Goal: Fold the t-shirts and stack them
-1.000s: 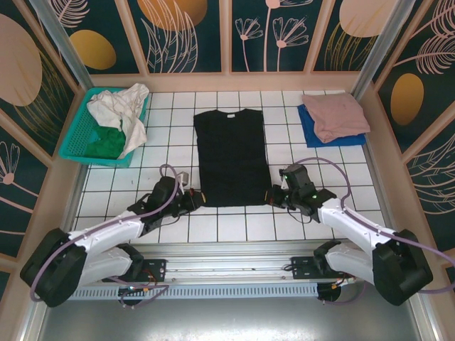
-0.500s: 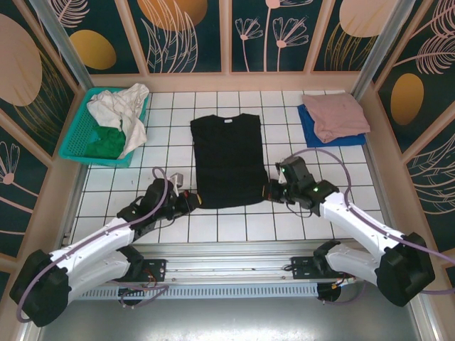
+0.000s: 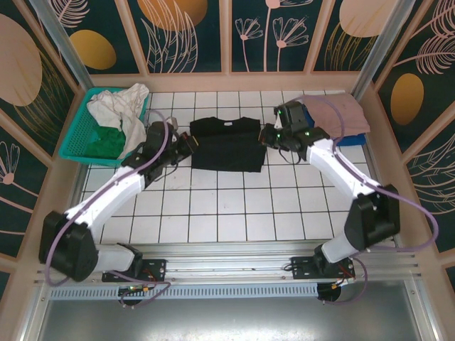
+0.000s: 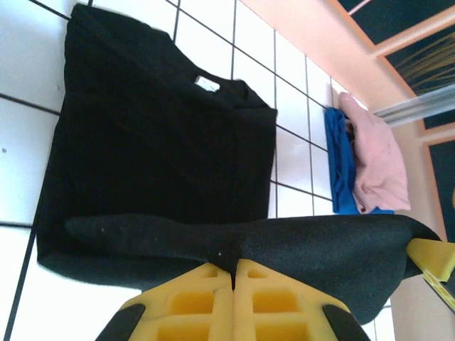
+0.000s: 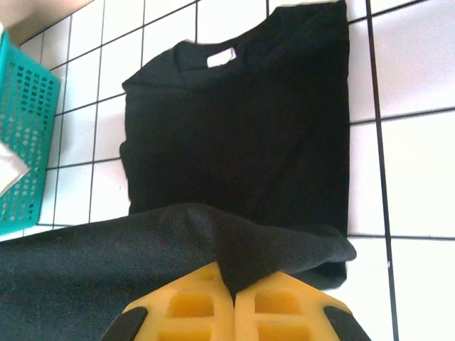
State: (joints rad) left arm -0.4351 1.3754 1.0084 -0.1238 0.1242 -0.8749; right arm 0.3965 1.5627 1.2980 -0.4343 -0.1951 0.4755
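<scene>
I will next move the t-shirt's hem corner outward with my left gripper, lower it onto the t-shirt's uncovered shoulder nearest the basket and let it go. The shoulder lies outward and below.
The black t-shirt [image 3: 227,144] lies on the white tiles, its lower half lifted and doubled up toward the collar. My left gripper [image 3: 186,143] is shut on the hem's left corner; black cloth is pinched between the yellow fingers [image 4: 188,298] in the left wrist view. My right gripper [image 3: 266,137] is shut on the hem's right corner, cloth clamped between its fingers [image 5: 284,302]. The white neck label [image 5: 221,60] faces up near the collar. A folded dusty-pink t-shirt [image 3: 345,114] rests on a folded blue t-shirt [image 3: 313,132] at the back right.
A teal mesh basket [image 3: 78,135] at the back left holds white cloth [image 3: 121,106] and green cloth [image 3: 106,140]. Patterned wall panels ring the tiled table [image 3: 234,213]. The pink and blue stack also shows at the right of the left wrist view.
Both grippers have carried the black t-shirt's hem from the near edge toward the collar, folding the shirt in half; the arms are now stretched far back.
</scene>
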